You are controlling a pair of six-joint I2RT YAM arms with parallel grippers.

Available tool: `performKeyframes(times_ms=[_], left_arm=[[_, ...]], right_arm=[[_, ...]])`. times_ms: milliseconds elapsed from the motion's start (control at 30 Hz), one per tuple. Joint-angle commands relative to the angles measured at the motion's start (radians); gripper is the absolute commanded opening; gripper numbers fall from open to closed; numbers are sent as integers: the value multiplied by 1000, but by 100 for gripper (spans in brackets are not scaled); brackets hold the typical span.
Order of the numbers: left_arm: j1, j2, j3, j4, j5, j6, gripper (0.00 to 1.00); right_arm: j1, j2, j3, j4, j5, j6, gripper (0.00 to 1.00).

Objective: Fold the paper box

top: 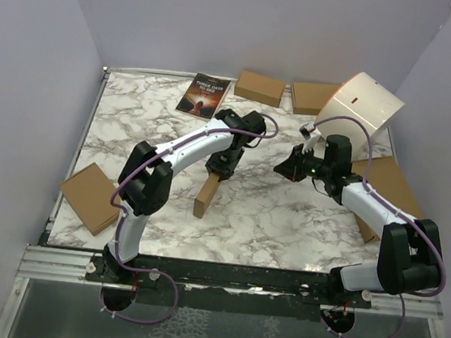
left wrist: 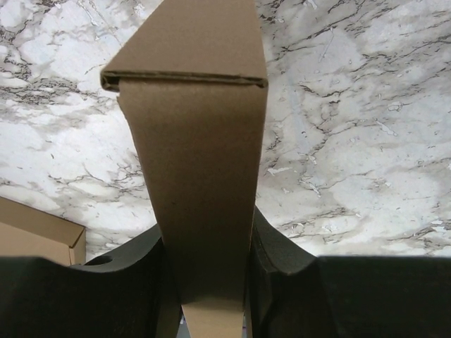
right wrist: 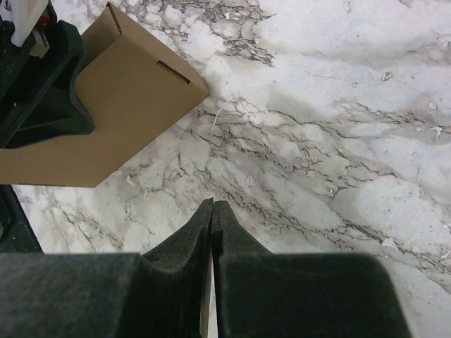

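I should next carry the closed paper box (top: 204,198) with my left gripper over the bare, empty marble to the left in the top view, and release it there.
The paper box (top: 204,198) is a closed brown cardboard mailer standing on its narrow edge on the marble table. My left gripper (top: 220,169) is shut on its upper part from above. In the left wrist view the paper box (left wrist: 197,141) runs up between the two black fingers (left wrist: 282,246), which press on both of its faces. The right wrist view shows the paper box (right wrist: 120,113) at upper left, a slot in its side. My right gripper (top: 287,168) hovers to the right of the box, apart from it. Its jaws (right wrist: 213,205) are shut with nothing between them.
Two small brown boxes (top: 259,87) (top: 313,97) and a dark book (top: 204,95) lie along the back edge. Another brown box (top: 90,196) sits at the left edge. A large flat brown box (top: 386,187) lies under the right arm, and a white curved sheet (top: 363,103) is behind it.
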Motion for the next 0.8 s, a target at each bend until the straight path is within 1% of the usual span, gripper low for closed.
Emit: performKeyframes(times_ms=[0,133,267,367,467,600,767], left_arm=[[13,117,-53,3,-101,36,14],[15,87,-30,40,-101,46,15],[18,54,-12,75,-118,63,13],[37,21,-2,79,-151,72,12],[82,-20,-12,76,-181,90,12],[154,-66,-38,93,-256,117,12],[185,-79,-56,151,-406,192,13]], right_arm=[[-7,-1,14,-7,-27,-14,3],[-11,-5,14,-7,-29,-16,3],[-17,-13,12,-9,-32,-19,3],[-22,-17,9,-8,-32,-20,3],[-26,-20,8,-8,-31,-20,3],[-33,-21,8,-8,-33,-19,3],[-37,-21,7,-6,-32,-18,3]])
